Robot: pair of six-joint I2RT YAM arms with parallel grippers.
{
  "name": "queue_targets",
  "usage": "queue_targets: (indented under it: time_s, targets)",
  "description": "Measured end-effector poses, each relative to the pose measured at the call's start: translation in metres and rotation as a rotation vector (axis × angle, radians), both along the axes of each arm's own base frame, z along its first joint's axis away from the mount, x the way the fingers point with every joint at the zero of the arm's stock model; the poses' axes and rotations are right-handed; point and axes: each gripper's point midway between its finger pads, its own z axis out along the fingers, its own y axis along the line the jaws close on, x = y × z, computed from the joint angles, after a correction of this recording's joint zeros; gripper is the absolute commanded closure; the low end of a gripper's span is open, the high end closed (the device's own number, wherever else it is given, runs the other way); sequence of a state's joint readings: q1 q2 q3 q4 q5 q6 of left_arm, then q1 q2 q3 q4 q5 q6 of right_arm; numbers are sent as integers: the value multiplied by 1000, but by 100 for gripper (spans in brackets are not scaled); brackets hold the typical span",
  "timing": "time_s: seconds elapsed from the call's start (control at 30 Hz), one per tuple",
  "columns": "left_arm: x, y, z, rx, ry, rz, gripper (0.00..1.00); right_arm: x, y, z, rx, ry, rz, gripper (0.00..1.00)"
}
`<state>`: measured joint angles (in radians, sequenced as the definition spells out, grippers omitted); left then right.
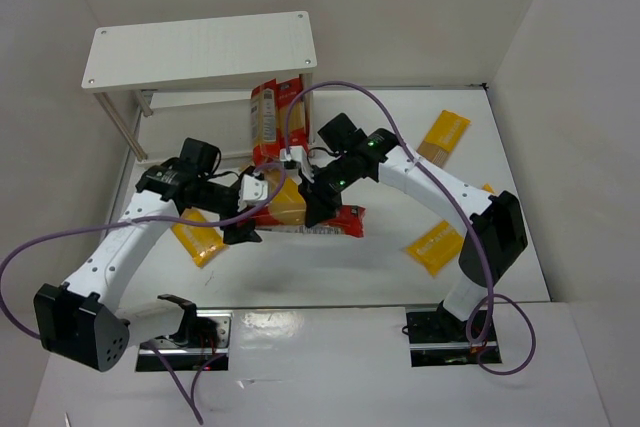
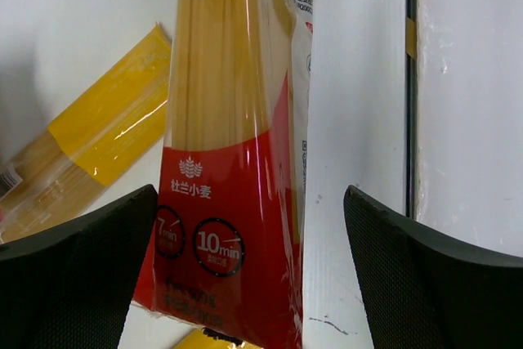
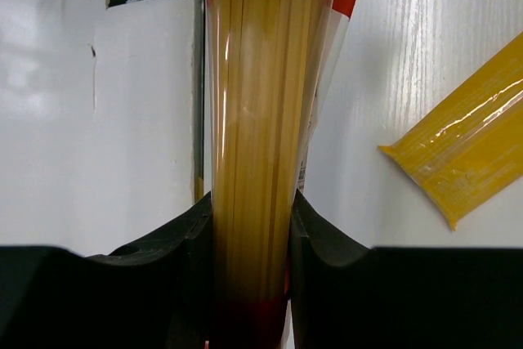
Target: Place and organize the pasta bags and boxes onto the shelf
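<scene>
I need to move my left gripper to the right in the top view, onto the red pack's clear window [image 1: 285, 215] [image 2: 216, 108], because its open fingers are only around the red end of the pack.
My right gripper [image 1: 318, 209] is shut on a red spaghetti pack [image 1: 312, 224] and holds it level in the middle of the table. In the right wrist view its fingers [image 3: 184, 259] squeeze the pack's clear window [image 3: 253, 136]. My left gripper [image 1: 243, 231] is open at the pack's left end. In the left wrist view the red pack [image 2: 229, 202] lies between the wide-apart fingers [image 2: 73, 275], close to the left one. The white shelf [image 1: 200, 52] stands at the back left, and two more red packs [image 1: 268, 119] lie by its right legs.
Yellow-orange packs lie around: one under the held pack [image 1: 287, 202], one by the left arm [image 1: 197, 239], and two on the right [image 1: 443, 137] [image 1: 433, 247]. One also shows in the left wrist view [image 2: 98, 136] and one in the right wrist view [image 3: 466, 153]. White walls enclose the table.
</scene>
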<state>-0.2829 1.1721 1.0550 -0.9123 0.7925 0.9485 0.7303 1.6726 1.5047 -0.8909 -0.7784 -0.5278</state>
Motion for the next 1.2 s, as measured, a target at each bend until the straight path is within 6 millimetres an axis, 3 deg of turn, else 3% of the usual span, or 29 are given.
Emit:
queue_targets:
  time_s: [0.3,0.63,1.2]
  targets:
    - [2,-13,13,-43,-9,-54,0,-1,-2,-1,-3,-14,20,100]
    - [2,-23,-2,-32,64,-92,0,-1,-1,-1,-1,-20,28,100]
    - [14,-39,-1,-56,41,-92,0,-2,2,5,10,-30,35,100]
